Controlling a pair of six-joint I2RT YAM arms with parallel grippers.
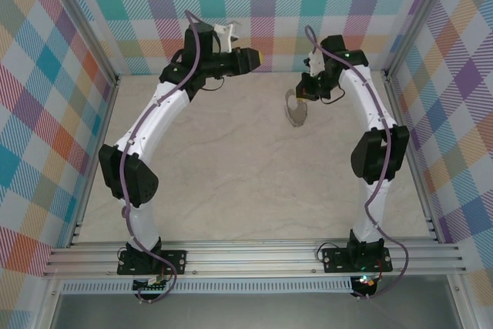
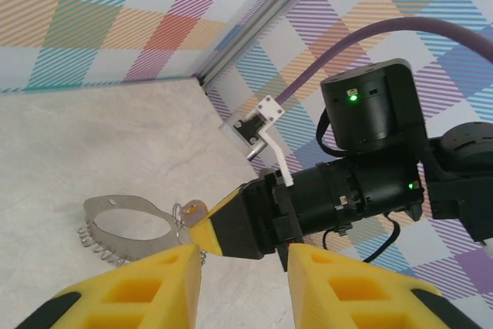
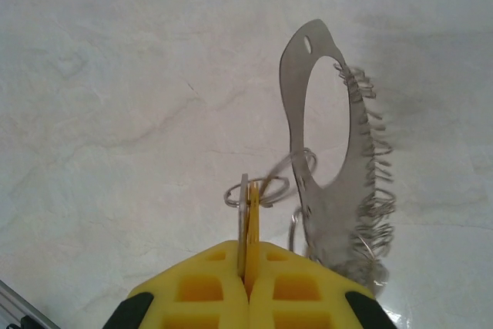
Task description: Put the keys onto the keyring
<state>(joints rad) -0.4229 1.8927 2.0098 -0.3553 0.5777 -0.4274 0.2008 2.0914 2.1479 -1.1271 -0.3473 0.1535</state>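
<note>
The key (image 3: 248,213) goes back and down in my right gripper for release next, as the table's clear middle lies below and back toward the base.
My right gripper (image 3: 246,250) is shut on the key (image 3: 248,213), pinched edge-on, its yellowish head just past the fingertips. Small wire loops sit around the key's tip and reach across to the keyring (image 3: 327,209), a large grey metal band with many loops along its rim, lying beside the fingers over the table. From above, the keyring (image 1: 296,111) is just below the right gripper (image 1: 305,90). My left gripper (image 2: 243,287) is open with nothing between its yellow fingers, a short way off, facing the right gripper's fingertip (image 2: 202,230), the key (image 2: 192,209) and the keyring (image 2: 98,212). The left gripper (image 1: 259,58) hovers at the back.
The pale marble tabletop (image 1: 231,167) is walled by checked panels on three sides. A small white bracket (image 2: 262,125) is fixed to the right arm near the gripper. A purple cable (image 2: 370,36) arcs over the right arm.
</note>
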